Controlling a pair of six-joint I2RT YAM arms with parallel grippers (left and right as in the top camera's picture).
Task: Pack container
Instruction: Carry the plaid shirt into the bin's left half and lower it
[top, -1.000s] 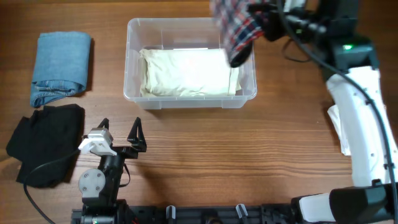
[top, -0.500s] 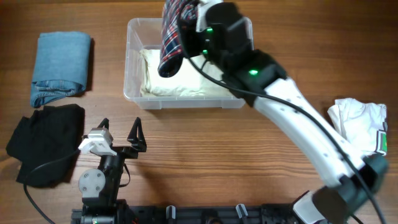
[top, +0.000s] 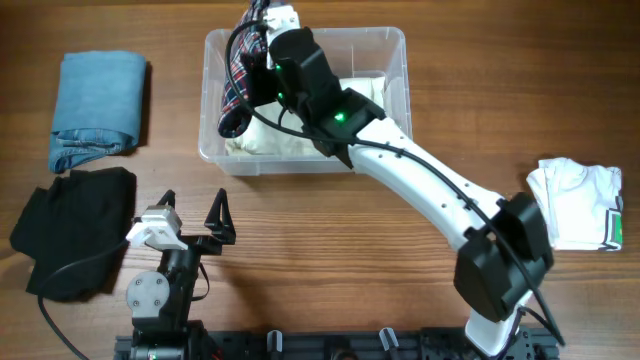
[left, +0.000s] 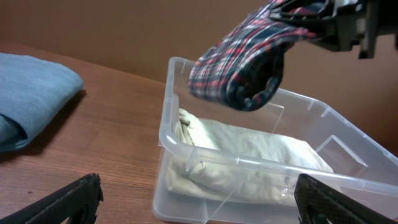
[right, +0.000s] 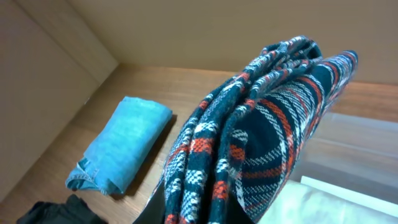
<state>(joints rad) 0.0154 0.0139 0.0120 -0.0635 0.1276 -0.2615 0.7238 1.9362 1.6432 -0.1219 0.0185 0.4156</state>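
Note:
I will lower the plaid garment with my right gripper next, into the container's end by the blue jeans, because the garment still hangs above the container's rim.
The clear plastic container (top: 395, 62) stands at the table's far middle with a folded cream garment (top: 300, 130) inside. It also shows in the left wrist view (left: 166, 118). My right gripper (top: 262, 62) is shut on a folded plaid garment (top: 238, 85) and holds it above the container's left end. The plaid garment takes up the middle of the right wrist view (right: 261, 155) and hangs above the container in the left wrist view (left: 242, 68). My left gripper (top: 195, 215) is open and empty near the front edge, well short of the container.
Folded blue jeans (top: 98, 108) lie at the far left, also in the right wrist view (right: 121, 152). A black garment (top: 70, 230) lies at the left front. A white garment (top: 578, 200) lies at the right.
My right arm has swung left across the container with the plaid garment, from its right end to its left end. The left arm has not moved.

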